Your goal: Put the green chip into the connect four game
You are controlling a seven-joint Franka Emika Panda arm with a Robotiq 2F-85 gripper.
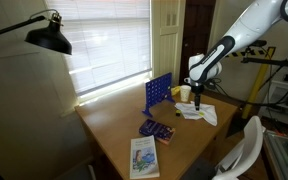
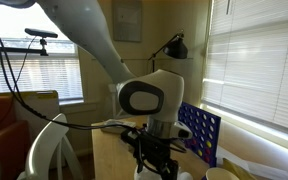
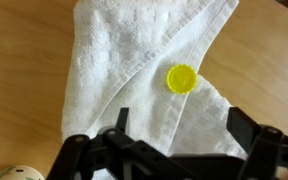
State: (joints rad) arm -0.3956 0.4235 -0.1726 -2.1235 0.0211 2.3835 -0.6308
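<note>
My gripper goes down and shifts toward the chip [image 3: 182,79] next, fingers on either side, since it lies below my open fingers and a little back toward my base.
A small round yellow-green chip [image 3: 181,78] lies on a crumpled white towel [image 3: 134,70] in the wrist view. My gripper [image 3: 182,125] is open and empty, hovering just above the towel, with the chip a little back toward my base from the gap between the fingers. In both exterior views the gripper [image 1: 197,100] [image 2: 159,165] hangs low over the table near the towel [image 1: 201,113]. The connect four game [image 1: 158,93] [image 2: 200,134], an upright blue grid board, stands on the wooden table beside the gripper.
A white cup [image 1: 185,93] stands next to the board. A flat dark purple-blue object [image 1: 156,129] and a light-covered book [image 1: 143,157] lie on the table nearer its front. A black lamp [image 1: 49,38] hangs over the table's window side.
</note>
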